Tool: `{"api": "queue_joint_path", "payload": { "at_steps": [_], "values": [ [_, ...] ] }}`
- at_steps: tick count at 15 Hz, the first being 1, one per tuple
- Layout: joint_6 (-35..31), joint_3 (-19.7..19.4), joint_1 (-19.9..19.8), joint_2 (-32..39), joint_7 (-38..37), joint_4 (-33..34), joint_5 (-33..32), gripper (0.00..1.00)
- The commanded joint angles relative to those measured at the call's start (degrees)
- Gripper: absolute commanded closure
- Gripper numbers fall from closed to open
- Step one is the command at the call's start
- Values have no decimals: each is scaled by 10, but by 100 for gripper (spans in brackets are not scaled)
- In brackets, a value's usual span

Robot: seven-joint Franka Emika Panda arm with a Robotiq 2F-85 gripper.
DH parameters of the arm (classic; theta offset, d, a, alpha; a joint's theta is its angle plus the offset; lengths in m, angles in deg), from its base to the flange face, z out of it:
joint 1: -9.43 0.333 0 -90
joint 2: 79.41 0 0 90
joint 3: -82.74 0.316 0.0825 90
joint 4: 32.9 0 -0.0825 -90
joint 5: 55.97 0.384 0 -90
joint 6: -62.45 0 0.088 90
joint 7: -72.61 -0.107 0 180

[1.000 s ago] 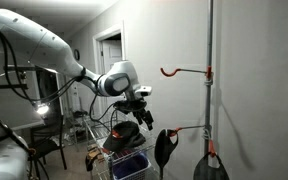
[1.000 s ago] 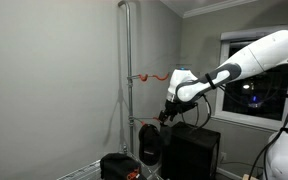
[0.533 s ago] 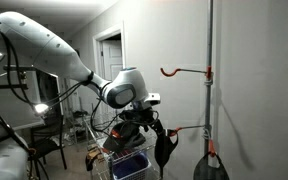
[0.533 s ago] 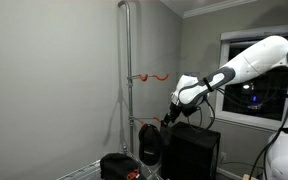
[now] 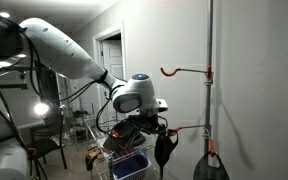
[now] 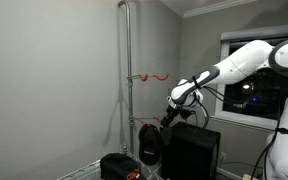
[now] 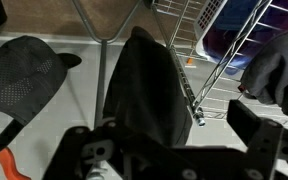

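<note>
I should next move my gripper down and outward toward the pole and close it on the black cap's top strap, because the strap is hanging below my gripper from the lower orange hook.
A black cap hangs from the lower orange hook of a grey metal pole. My gripper hovers just above and beside that cap, open and holding nothing. In the wrist view the black cap fills the middle of the picture. My gripper stands wide there, one finger on each side of the cap. I cannot tell whether a finger touches the cloth. The upper orange hook is bare.
A second dark cap hangs low by the pole's foot. A wire basket cart with blue contents stands close beside the arm. A black cabinet and a black object sit near the pole. The wall lies right behind.
The arm has swung toward the pole and lowered, bringing the gripper from above the cart down next to the hanging black cap. The jaws stayed open.
</note>
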Motion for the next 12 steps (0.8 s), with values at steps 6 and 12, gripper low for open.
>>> {"api": "queue_joint_path", "payload": {
  "at_steps": [6,12],
  "values": [
    [-10,51,-25,116,101,74,71,0],
    [-48,95,-66,167,90,99,61,0]
  ]
}}
